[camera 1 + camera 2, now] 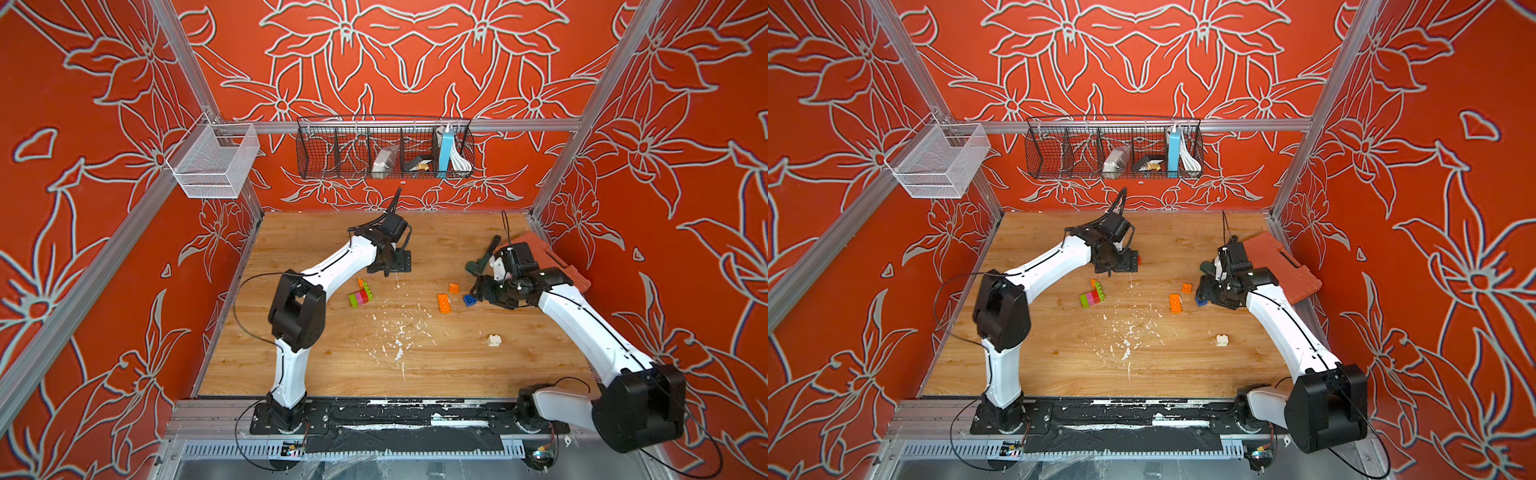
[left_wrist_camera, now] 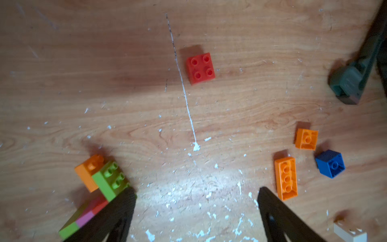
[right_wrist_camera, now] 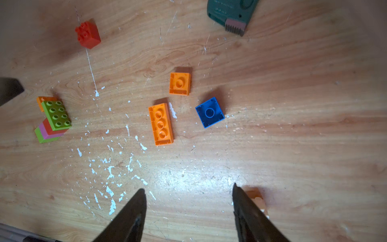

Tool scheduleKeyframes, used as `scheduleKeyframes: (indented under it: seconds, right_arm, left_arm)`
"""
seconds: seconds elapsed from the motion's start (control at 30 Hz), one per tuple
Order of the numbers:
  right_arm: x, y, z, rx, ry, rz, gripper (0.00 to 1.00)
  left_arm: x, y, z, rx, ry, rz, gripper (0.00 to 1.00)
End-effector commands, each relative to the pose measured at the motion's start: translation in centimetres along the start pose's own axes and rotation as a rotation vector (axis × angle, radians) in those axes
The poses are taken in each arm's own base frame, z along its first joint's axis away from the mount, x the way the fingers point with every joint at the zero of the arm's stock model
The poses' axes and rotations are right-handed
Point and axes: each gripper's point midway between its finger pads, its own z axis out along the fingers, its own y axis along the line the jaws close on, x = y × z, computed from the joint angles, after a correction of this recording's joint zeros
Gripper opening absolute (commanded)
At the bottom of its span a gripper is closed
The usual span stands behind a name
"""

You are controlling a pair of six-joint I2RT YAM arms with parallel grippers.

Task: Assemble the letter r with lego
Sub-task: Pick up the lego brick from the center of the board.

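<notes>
The red brick point(image 1: 1139, 260) point(image 2: 201, 68) sits outward of my left gripper and below it, so next I need to move that gripper outward and down to straddle the brick where bare wood leaves both fingers room.
A lego stack point(image 1: 360, 296) lies left of the table's middle: a lime green brick point(image 3: 55, 115) on orange, red, pink and lime ones. A red brick point(image 2: 201, 68) sits further back. A long orange brick point(image 3: 160, 124), a small orange brick point(image 3: 180, 83) and a blue brick point(image 3: 209, 112) lie studs down at middle right. A white brick point(image 1: 494, 340) sits nearer the front. My left gripper point(image 2: 196, 194) hovers behind the stack, open and empty. My right gripper point(image 3: 188, 188) is open and empty beside the blue brick point(image 1: 469, 300).
A green pipe wrench point(image 1: 482, 257) lies behind my right gripper, with an orange-red ribbed case point(image 1: 540, 257) at the right wall. White paint flecks point(image 1: 399, 332) dot the wooden table. A black wire basket point(image 1: 384, 147) and a white mesh basket point(image 1: 216, 160) hang on the walls.
</notes>
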Motion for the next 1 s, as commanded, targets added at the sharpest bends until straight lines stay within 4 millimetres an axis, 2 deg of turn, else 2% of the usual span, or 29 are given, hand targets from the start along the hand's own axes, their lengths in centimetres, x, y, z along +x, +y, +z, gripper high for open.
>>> scheduleKeyframes:
  seconds: [0.0, 0.3, 0.53, 0.97]
  right_arm:
    - [1.3, -0.8, -0.5, 0.018, 0.027, 0.000, 0.66]
    - [2.3, -1.0, -0.7, 0.014, 0.035, 0.001, 0.66]
    - [2.3, -1.0, -1.0, 0.017, 0.034, -0.012, 0.65]
    - [2.5, -1.2, -0.8, 0.026, 0.052, -0.030, 0.63]
  left_arm:
    - [-0.4, 0.6, 1.9, -0.111, 0.029, 0.038, 0.90]
    - [-3.7, -0.6, 7.1, -0.187, 0.032, 0.068, 0.80]
    - [-3.9, 0.2, 10.0, -0.245, 0.033, 0.074, 0.66]
    - [-3.8, 0.2, 12.8, -0.238, 0.034, 0.067, 0.49]
